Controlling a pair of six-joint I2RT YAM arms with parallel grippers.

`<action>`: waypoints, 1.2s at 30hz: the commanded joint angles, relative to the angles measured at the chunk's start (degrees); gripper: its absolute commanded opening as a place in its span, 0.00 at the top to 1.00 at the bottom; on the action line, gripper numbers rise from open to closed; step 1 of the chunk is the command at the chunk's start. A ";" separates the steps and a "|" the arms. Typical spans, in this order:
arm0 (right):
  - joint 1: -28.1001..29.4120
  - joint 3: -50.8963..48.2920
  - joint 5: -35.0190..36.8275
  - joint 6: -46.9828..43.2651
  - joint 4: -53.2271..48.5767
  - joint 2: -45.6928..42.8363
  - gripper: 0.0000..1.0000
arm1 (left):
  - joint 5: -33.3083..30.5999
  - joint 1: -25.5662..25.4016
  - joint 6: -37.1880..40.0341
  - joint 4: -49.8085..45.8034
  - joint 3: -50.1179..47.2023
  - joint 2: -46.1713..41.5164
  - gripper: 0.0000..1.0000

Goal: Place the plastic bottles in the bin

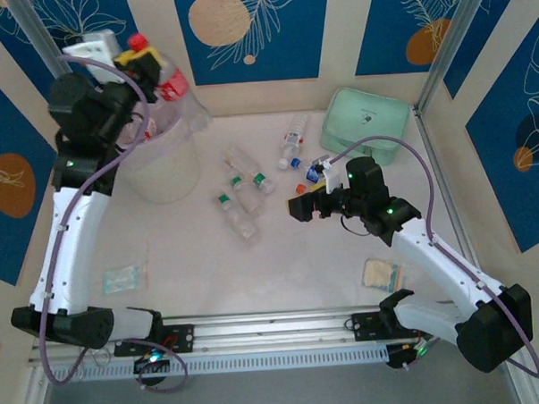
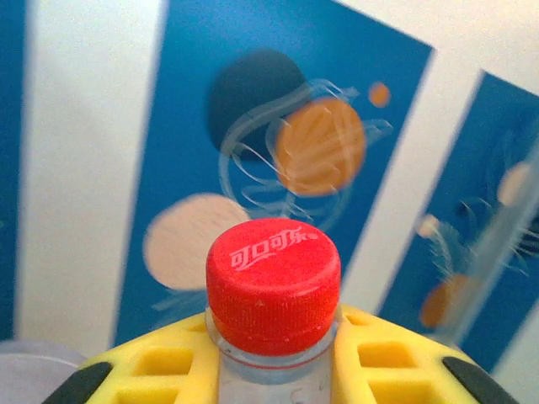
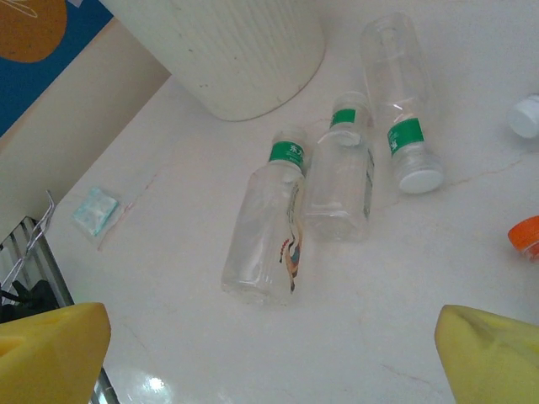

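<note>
My left gripper still holds the bottle above the bin's rim, so next it will lower and tip downward into the bin's opening to release the bottle's neck.
My left gripper is shut on the neck of a clear plastic bottle with a red label, held over the bin at the far left. In the left wrist view its red cap stands between the yellow fingers. My right gripper hangs open above the mid-table, with nothing between its yellow fingertips. Below it lie three green-banded plastic bottles. Another bottle lies further back.
A mint-green zip case sits at the back right. A beige packet lies by the right arm and a pale blue packet by the left arm. Other bottles, with white and orange caps, lie right of the green-banded bottles.
</note>
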 commanded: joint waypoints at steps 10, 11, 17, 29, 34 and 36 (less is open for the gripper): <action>-0.73 -0.62 0.37 0.35 -2.55 1.73 0.01 | -6.08 10.59 4.03 1.31 0.74 9.79 1.00; -0.77 -0.61 0.94 0.66 -2.25 1.52 0.01 | -6.52 10.60 4.74 1.42 -0.39 10.02 1.00; -0.91 1.15 1.82 -0.01 -2.45 2.47 0.01 | -6.71 10.51 7.75 1.80 -8.21 11.18 1.00; -0.66 1.06 3.15 1.79 -2.49 3.69 0.01 | -3.70 9.72 13.54 1.09 -22.56 12.42 1.00; -0.13 1.78 4.36 1.69 -4.27 4.13 0.01 | -2.95 9.72 14.75 -3.38 -22.26 15.88 1.00; -0.03 1.70 4.49 1.97 -4.46 4.13 0.01 | -2.61 9.72 15.40 -6.01 -20.79 17.24 1.00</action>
